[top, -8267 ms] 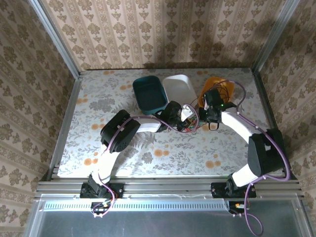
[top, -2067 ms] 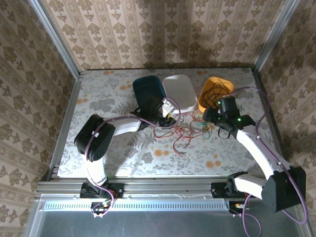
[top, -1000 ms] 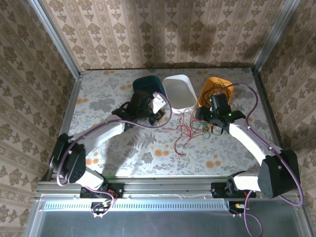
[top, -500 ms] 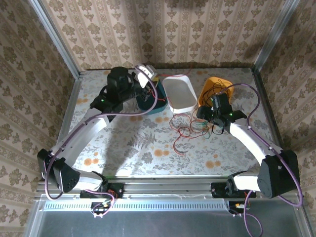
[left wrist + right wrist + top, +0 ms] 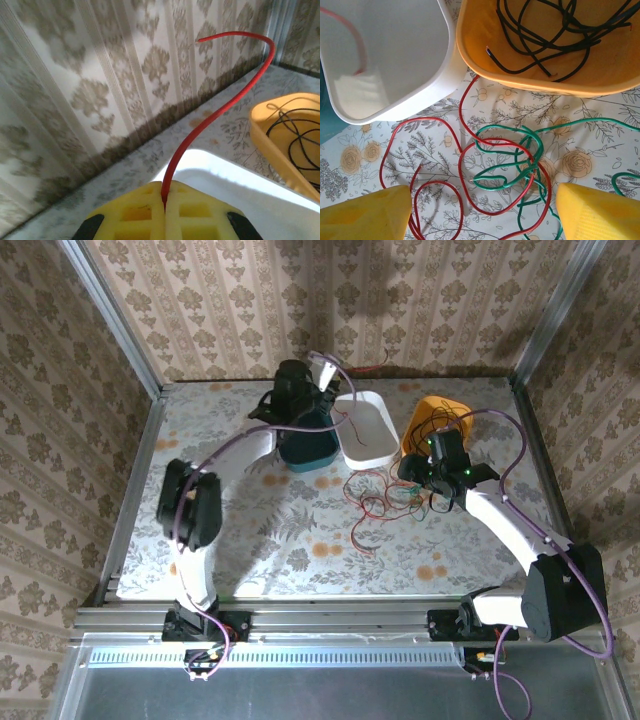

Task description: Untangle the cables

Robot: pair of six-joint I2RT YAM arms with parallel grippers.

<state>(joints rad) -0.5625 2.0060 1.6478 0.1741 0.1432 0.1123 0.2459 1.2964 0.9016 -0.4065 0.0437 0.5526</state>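
Note:
The tip of the red cable sticks out past the far rim of the white tub, so my left gripper will next lower the cable to the inside of the tub below and let go of it.
My left gripper [image 5: 328, 375] is raised at the back of the table, above the white tub [image 5: 376, 454]. It is shut on a red cable [image 5: 212, 117] that curves up and away from the yellow fingertips [image 5: 135, 212] toward the wall. A loose end of this red cable [image 5: 351, 31] dangles over the white tub [image 5: 395, 60]. My right gripper [image 5: 485, 215] hovers open over a tangle of red cable [image 5: 470, 170] and green cable [image 5: 520, 167] on the table, touching neither. Black cables [image 5: 555, 30] lie coiled in the orange tub [image 5: 530, 80].
A teal tub [image 5: 305, 445] stands left of the white tub, and the orange tub [image 5: 425, 410] to its right, all along the back. Wallpapered walls close in the table on three sides. Red loops [image 5: 365, 530] trail toward mid-table.
The left arm has swung from beside the tangle up and back over the tubs, drawing the red cable with it. The right gripper has stayed open over the tangle.

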